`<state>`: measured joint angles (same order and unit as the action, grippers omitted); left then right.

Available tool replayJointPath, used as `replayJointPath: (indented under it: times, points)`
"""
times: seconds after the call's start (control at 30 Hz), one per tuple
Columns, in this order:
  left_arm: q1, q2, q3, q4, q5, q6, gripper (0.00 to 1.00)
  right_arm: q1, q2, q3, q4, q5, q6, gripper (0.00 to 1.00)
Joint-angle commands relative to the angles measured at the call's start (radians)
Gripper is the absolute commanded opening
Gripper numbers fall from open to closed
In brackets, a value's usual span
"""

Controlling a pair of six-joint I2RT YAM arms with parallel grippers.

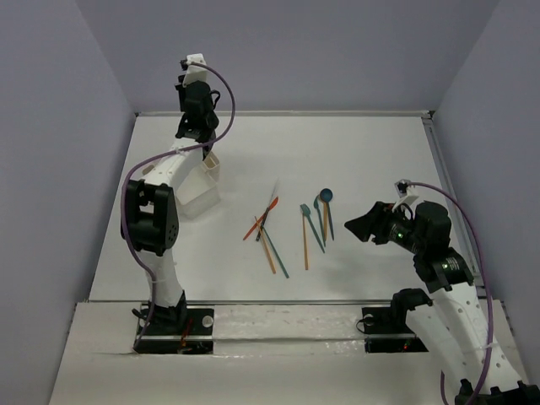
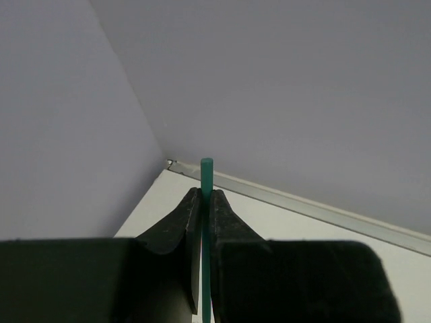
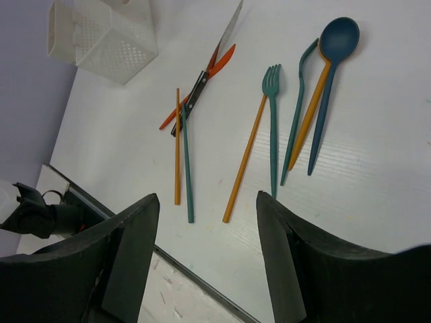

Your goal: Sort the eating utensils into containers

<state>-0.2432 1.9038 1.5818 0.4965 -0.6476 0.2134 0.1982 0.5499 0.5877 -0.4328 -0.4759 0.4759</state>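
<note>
My left gripper needs to move down toward the small open section of the white container [image 1: 202, 190].
My left gripper [image 2: 206, 195] is shut on a thin teal stick [image 2: 206, 176], whose tip pokes up past the fingertips. In the top view this gripper [image 1: 182, 89] hangs high over the white container [image 1: 202, 190] at the left back. The other eating utensils lie on the table: a teal fork [image 3: 272, 121], a teal spoon [image 3: 335, 47], orange sticks [image 3: 246, 158], a teal stick [image 3: 186, 161] and a red piece [image 3: 219, 62]. My right gripper [image 3: 207, 198] is open and empty, hovering above the table just to the right of them [image 1: 359, 226].
A black-handled knife with a silver blade [image 3: 225, 37] lies across the red piece. The perforated white container [image 3: 111, 44] stands near the left wall. A metal rail [image 1: 278, 112] runs along the table's far edge, and grey walls close in three sides.
</note>
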Motion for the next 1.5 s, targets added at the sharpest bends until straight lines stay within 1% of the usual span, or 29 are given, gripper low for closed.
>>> replayJointPath:
  times: [0.0, 0.17, 0.63, 0.77, 0.83, 0.87, 0.97, 1.0, 1.07, 1.1, 1.17, 1.2, 1.27, 1.3, 1.4, 1.43, 1.47]
  points:
    - [0.010, -0.005, -0.006, 0.175, -0.023, 0.073, 0.00, 0.009, -0.005, -0.011, 0.074, -0.030, 0.004, 0.65]
    - [0.010, 0.014, -0.039, 0.220, -0.011, 0.058, 0.00, 0.009, -0.010, -0.011, 0.077, -0.030, 0.003, 0.66]
    - [0.010, -0.005, -0.230, 0.336, 0.002, -0.035, 0.00, 0.009, -0.021, -0.014, 0.086, -0.043, 0.006, 0.66]
    - [-0.017, -0.025, -0.278, 0.350, -0.010, -0.065, 0.00, 0.009, -0.019, -0.015, 0.091, -0.044, 0.004, 0.66]
    - [-0.027, -0.032, -0.312, 0.358, -0.026, -0.075, 0.09, 0.009, -0.018, -0.015, 0.089, -0.044, 0.006, 0.66]
    - [-0.027, -0.043, -0.331, 0.358, -0.032, -0.091, 0.21, 0.009, -0.018, -0.014, 0.088, -0.044, 0.006, 0.66]
    - [-0.027, -0.069, -0.359, 0.355, -0.047, -0.111, 0.39, 0.009, -0.012, -0.012, 0.085, -0.041, 0.006, 0.66]
    - [-0.036, -0.077, -0.374, 0.352, -0.049, -0.121, 0.45, 0.009, -0.010, -0.012, 0.083, -0.040, 0.004, 0.66]
    - [-0.036, -0.103, -0.390, 0.347, -0.050, -0.135, 0.49, 0.009, -0.007, -0.012, 0.082, -0.036, 0.006, 0.66]
    - [-0.036, -0.112, -0.393, 0.343, -0.049, -0.143, 0.55, 0.009, 0.001, -0.011, 0.080, -0.035, 0.003, 0.66]
    - [-0.047, -0.143, -0.393, 0.321, -0.046, -0.149, 0.63, 0.009, 0.007, -0.009, 0.081, -0.033, 0.003, 0.66]
    - [-0.047, -0.155, -0.384, 0.309, -0.043, -0.158, 0.69, 0.009, 0.018, -0.009, 0.082, -0.030, 0.003, 0.66]
    - [-0.056, -0.201, -0.376, 0.280, -0.032, -0.166, 0.75, 0.009, 0.031, -0.002, 0.078, -0.036, 0.003, 0.66]
    - [-0.056, -0.218, -0.368, 0.265, -0.024, -0.175, 0.84, 0.009, 0.045, 0.003, 0.081, -0.036, 0.001, 0.66]
    - [-0.056, -0.288, -0.307, 0.156, 0.025, -0.241, 0.90, 0.033, 0.073, 0.029, 0.080, -0.027, -0.003, 0.66]
    - [-0.056, -0.305, -0.265, 0.122, 0.049, -0.259, 0.95, 0.047, 0.085, 0.035, 0.081, -0.008, -0.005, 0.66]
    - [-0.056, -0.375, -0.211, -0.016, 0.095, -0.307, 0.98, 0.144, 0.155, 0.061, 0.092, 0.052, -0.002, 0.66]
